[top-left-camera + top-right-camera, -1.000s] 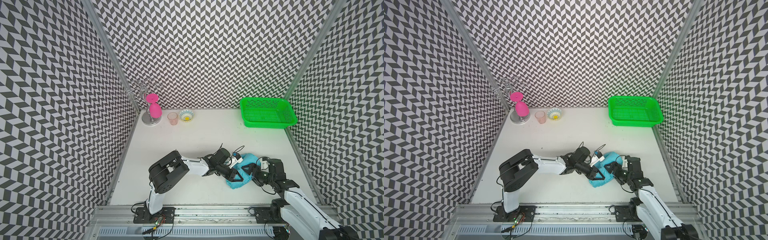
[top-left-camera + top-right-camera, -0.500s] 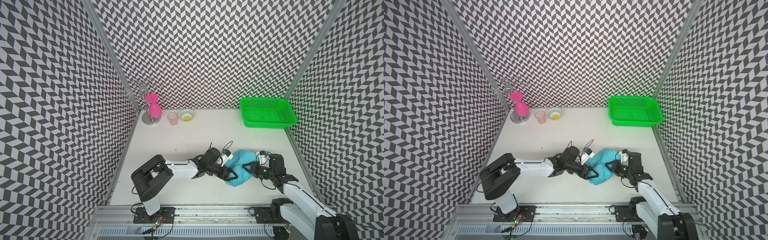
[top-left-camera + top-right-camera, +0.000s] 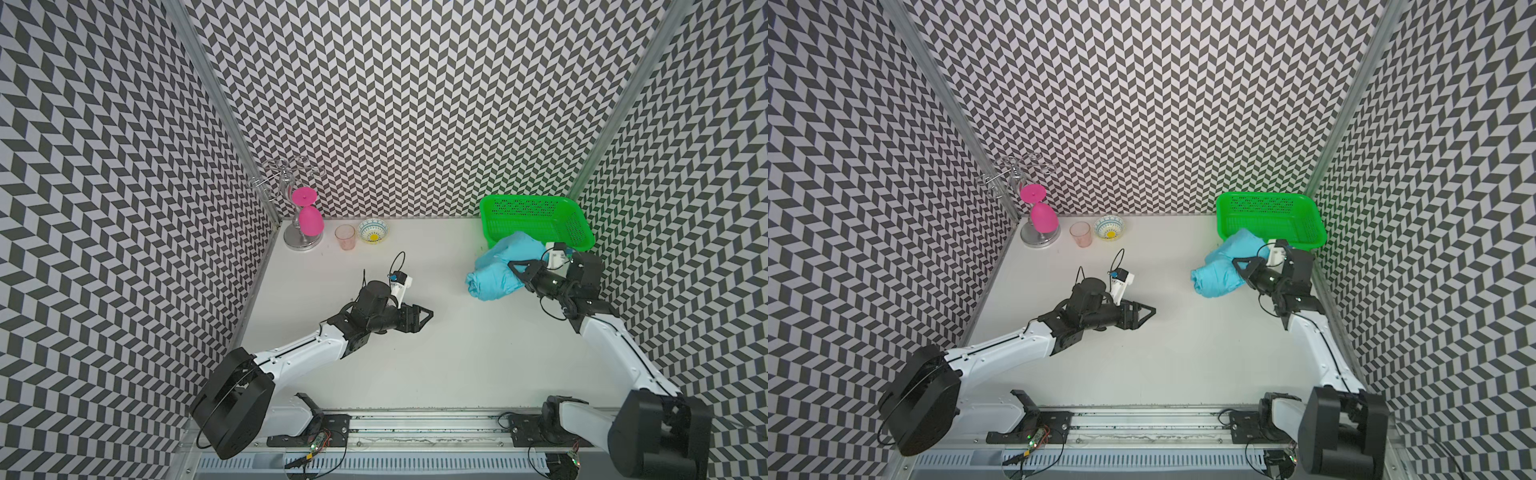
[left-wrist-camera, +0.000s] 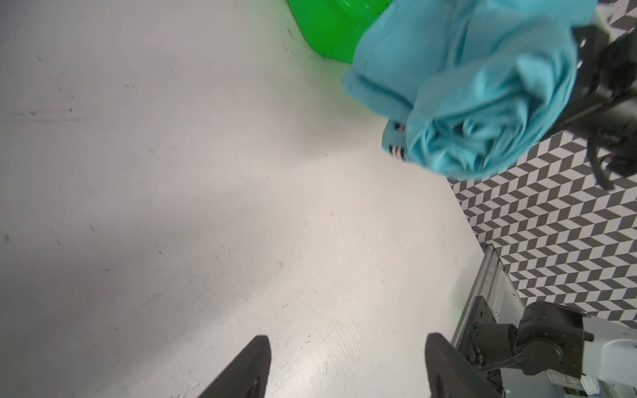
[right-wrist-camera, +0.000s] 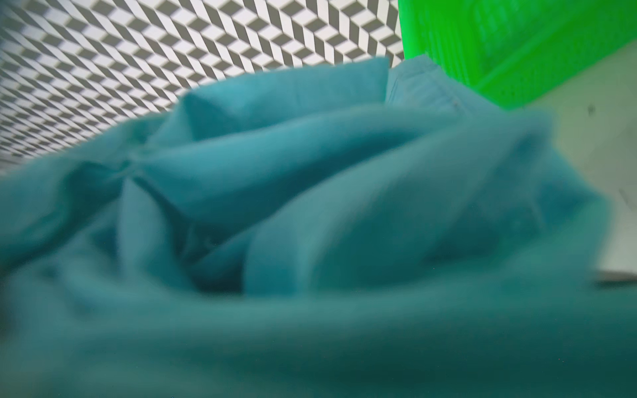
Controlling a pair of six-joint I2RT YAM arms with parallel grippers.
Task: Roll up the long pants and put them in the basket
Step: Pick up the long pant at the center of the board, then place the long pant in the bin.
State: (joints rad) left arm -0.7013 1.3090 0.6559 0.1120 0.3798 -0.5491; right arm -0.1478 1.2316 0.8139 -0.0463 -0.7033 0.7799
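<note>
I next need to carry the bundle outward with my right gripper, over the near rim of the green basket, then lower it inside and let it go. The basket is empty there.
The long pants are a rolled turquoise bundle, raised off the white table just in front of the green basket. My right gripper is shut on the bundle's right end; one black finger lies along it, the other is hidden. Blurred cloth fills the right wrist view. In the left wrist view the roll's coiled end shows a striped waistband edge. My left gripper stands open and empty over the table's middle, well left of the bundle.
At the back left stand a metal rack with a pink glass, a small pink cup and a patterned bowl. Patterned walls close in three sides. The basket sits in the back right corner.
My left gripper let go of the bundle and drew back to the left. My right gripper closed on it and carried it from the front of the table up toward the basket.
</note>
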